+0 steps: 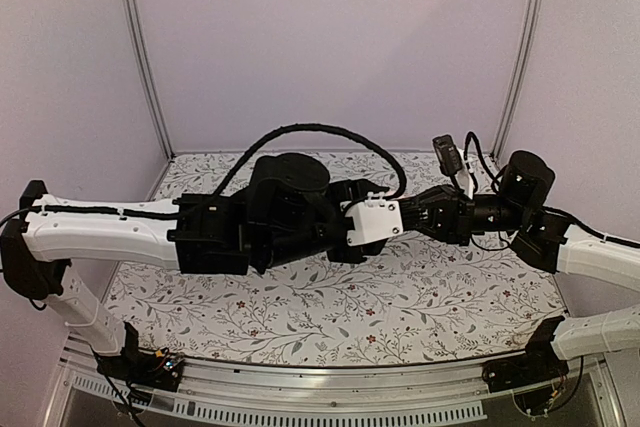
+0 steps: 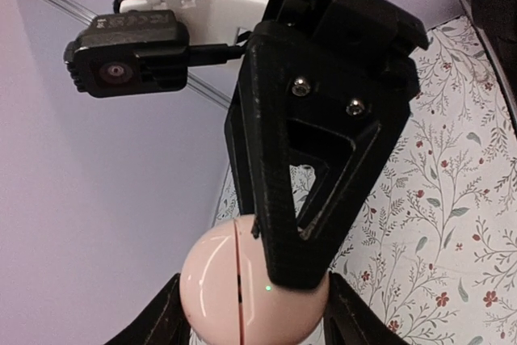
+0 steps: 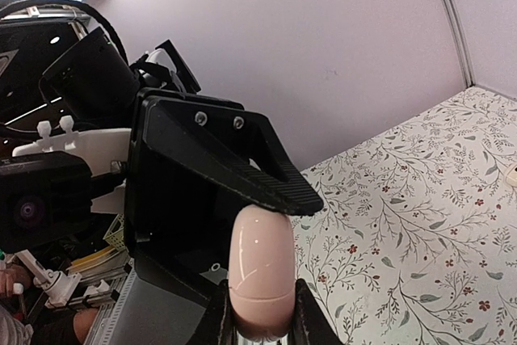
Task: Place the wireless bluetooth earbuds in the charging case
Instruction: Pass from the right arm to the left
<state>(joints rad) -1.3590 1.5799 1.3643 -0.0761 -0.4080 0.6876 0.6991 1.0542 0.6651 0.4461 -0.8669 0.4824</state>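
Observation:
The robot next needs to carry the case [image 3: 260, 264] in its left gripper to the left in the top view, then down onto the tabletop, and then let it go, because the case's lid is closed.
The charging case [image 3: 260, 264], a closed pale pink pebble, is held in the air above the table. My right gripper [image 3: 260, 321] is shut on its wide sides. In the left wrist view the case [image 2: 218, 280] shows a lid seam and a small green light. My left gripper [image 2: 252, 317] has a finger against each narrow side. In the top view the left gripper [image 1: 385, 219] and right gripper [image 1: 418, 217] meet tip to tip and hide the case. A small pale lump [image 3: 510, 174] lies on the table, too cut off to tell whether it is the earbuds.
The floral tablecloth [image 1: 330, 307] covers the table under both arms. Pale walls with metal corner posts [image 1: 145, 57] close in the back and sides. The left arm's black cable [image 1: 330, 132] arches above the wrist.

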